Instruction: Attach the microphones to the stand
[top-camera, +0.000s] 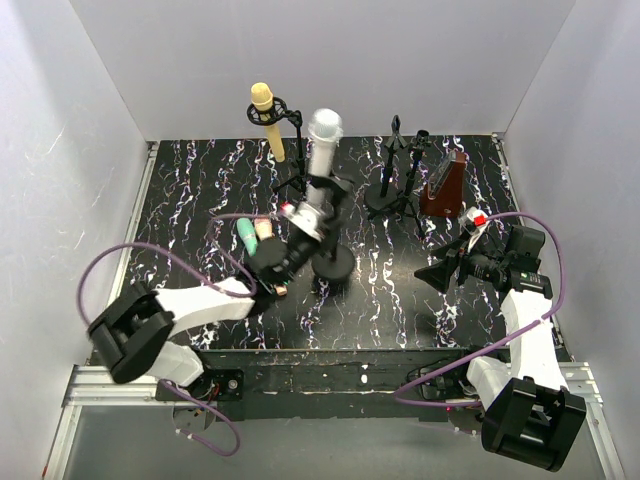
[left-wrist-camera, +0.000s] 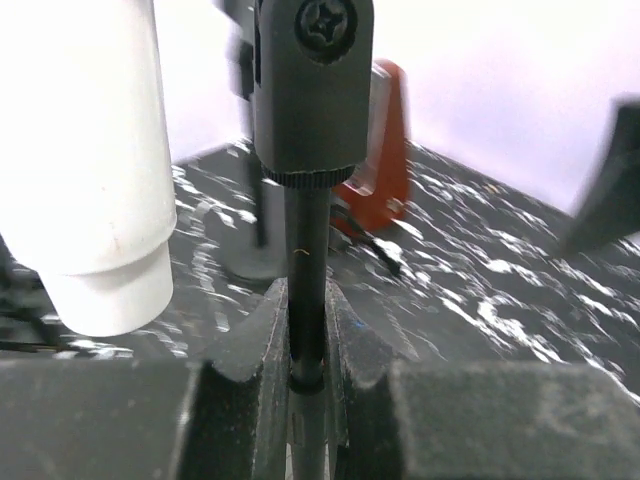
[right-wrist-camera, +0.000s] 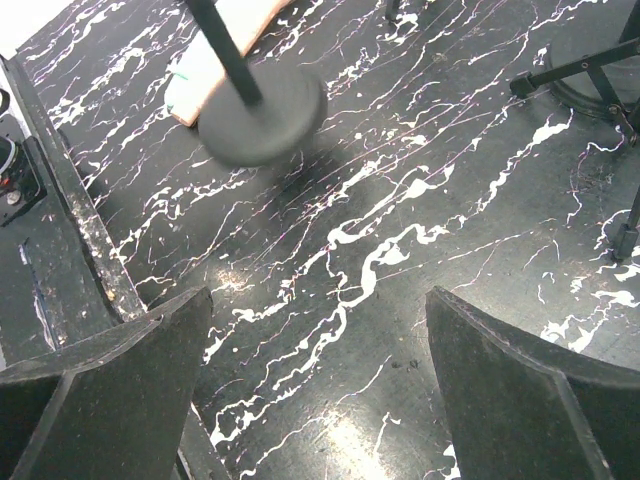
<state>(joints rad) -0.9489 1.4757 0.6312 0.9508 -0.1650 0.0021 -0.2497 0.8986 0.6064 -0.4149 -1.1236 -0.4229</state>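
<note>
My left gripper will next carry the pole outward and left in the top view, to bare table by the yellow microphone (top-camera: 263, 108), then lower and release it.
My left gripper (top-camera: 303, 228) (left-wrist-camera: 305, 300) is shut on the thin black pole (left-wrist-camera: 305, 250) of the round-based stand (top-camera: 332, 266). The white microphone (top-camera: 323, 140) (left-wrist-camera: 90, 150) sits in that stand's clip, its handle hanging just left of the pole. A yellow microphone (top-camera: 263, 108) sits in a second stand (top-camera: 293, 150) at the back. Flat on the table by my left wrist lie a mint green microphone (top-camera: 246, 235) and a peach-pink microphone (top-camera: 265, 232) (right-wrist-camera: 215, 65). My right gripper (top-camera: 440, 273) (right-wrist-camera: 315, 340) hangs open over bare table, nothing between its fingers.
Two small black stands, one with tripod legs and one with a round base (right-wrist-camera: 580, 70), stand at the back right, beside the brown metronome (top-camera: 443, 183) (left-wrist-camera: 385, 150). White walls close in the table on three sides. The round stand base (right-wrist-camera: 262, 110) lies ahead of my right gripper.
</note>
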